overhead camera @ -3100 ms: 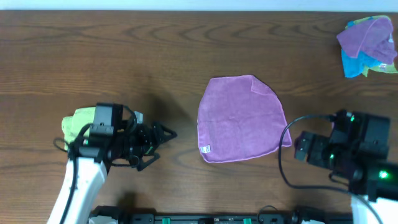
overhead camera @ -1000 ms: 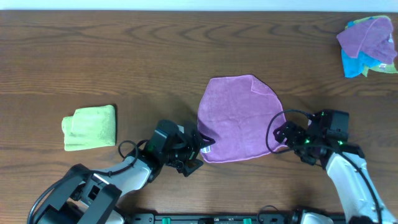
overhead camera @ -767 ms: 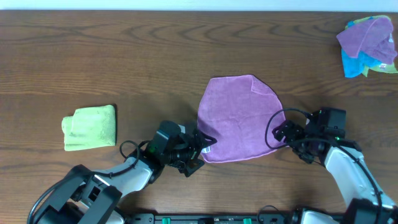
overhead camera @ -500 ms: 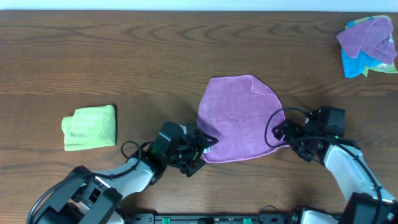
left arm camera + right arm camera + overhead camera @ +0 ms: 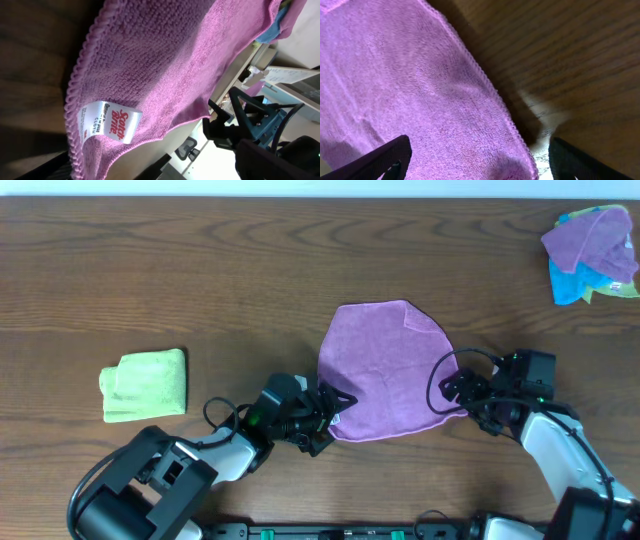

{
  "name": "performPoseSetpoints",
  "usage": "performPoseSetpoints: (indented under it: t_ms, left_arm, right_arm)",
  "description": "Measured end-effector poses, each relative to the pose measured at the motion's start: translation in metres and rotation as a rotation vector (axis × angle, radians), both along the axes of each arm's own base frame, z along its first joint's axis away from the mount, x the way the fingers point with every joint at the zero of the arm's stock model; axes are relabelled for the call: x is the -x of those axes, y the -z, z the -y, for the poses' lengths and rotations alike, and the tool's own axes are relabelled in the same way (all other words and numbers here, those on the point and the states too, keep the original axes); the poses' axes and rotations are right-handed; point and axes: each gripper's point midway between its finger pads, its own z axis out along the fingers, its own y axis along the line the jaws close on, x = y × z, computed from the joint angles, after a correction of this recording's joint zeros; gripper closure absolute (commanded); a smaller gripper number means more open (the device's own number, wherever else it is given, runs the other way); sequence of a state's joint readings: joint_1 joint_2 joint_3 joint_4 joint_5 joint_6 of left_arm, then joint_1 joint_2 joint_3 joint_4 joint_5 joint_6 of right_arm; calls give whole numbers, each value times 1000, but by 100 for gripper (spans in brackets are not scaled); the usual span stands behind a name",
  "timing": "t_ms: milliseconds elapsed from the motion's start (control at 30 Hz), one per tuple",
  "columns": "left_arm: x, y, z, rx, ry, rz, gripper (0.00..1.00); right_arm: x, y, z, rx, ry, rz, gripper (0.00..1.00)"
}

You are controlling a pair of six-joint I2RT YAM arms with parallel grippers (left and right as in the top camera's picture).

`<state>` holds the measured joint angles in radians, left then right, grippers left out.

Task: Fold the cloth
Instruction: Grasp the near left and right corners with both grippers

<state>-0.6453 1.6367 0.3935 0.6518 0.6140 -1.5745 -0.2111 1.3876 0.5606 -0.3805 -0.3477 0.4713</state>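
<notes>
The left gripper shifts to the left in the wrist view next and closes on the cloth's label corner (image 5: 335, 436) (image 5: 89, 166), since it lies nearer the finger on that side.
A purple cloth (image 5: 385, 370) lies flat on the brown table, its white label at the front left corner. My left gripper (image 5: 335, 408) sits low at that corner; the left wrist view shows the cloth (image 5: 165, 65) and the label (image 5: 110, 122) right at the jaws, with the corner hem between them. My right gripper (image 5: 453, 388) is at the front right corner; in the right wrist view its open fingers (image 5: 477, 172) straddle the cloth (image 5: 410, 85) edge.
A folded green cloth (image 5: 146, 385) lies at the left. A heap of purple, blue and green cloths (image 5: 592, 252) sits at the back right corner. The table's front edge is just behind both arms.
Both arms have come in from the sides and dropped to the cloth's front corners. In the last second the left gripper edged right onto the label corner; the right one barely moved.
</notes>
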Motion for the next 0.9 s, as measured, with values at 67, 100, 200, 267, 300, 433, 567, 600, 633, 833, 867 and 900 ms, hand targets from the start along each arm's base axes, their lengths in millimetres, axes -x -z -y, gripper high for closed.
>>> performPoseSetpoints:
  t_ms: [67, 100, 200, 267, 300, 433, 567, 600, 633, 833, 867, 900]
  left_arm:
    - [1, 1, 0, -1, 2, -4, 16]
    - [1, 2, 0, -2, 4, -7, 19]
    - [2, 5, -1, -11, 5, -15, 27]
    - [4, 7, -2, -17, 9, -19, 33]
    - [4, 7, -2, -20, 9, -20, 38]
    - [5, 12, -4, -37, 16, -21, 53]
    - [6, 16, -5, -51, 20, -17, 59]
    - [6, 16, -6, -54, 20, -14, 59]
    - [6, 16, -6, -54, 20, -14, 59]
    - [6, 17, -6, -56, 24, -8, 59]
    - [6, 17, -6, -56, 24, -8, 59]
    - [6, 17, -6, -57, 25, -8, 60]
  right_arm:
    - [-1, 1, 0, -2, 0, -1, 14]
    - [-2, 2, 0, -3, -1, 1, 14]
    - [-8, 2, -1, -12, -5, 8, 18]
    - [-11, 3, -1, -17, -6, 11, 20]
    - [-12, 3, -1, -19, -5, 10, 22]
    - [-12, 4, -1, -24, 2, 6, 26]
    - [-8, 5, -3, -35, 1, -18, 26]
    - [-5, 6, -5, -46, -1, -32, 25]
    - [-1, 6, -7, -59, -4, -48, 24]
    - [15, 6, -17, -111, -13, -120, 27]
    - [16, 6, -17, -113, -13, -127, 29]
    - [18, 7, -17, -113, -12, -134, 32]
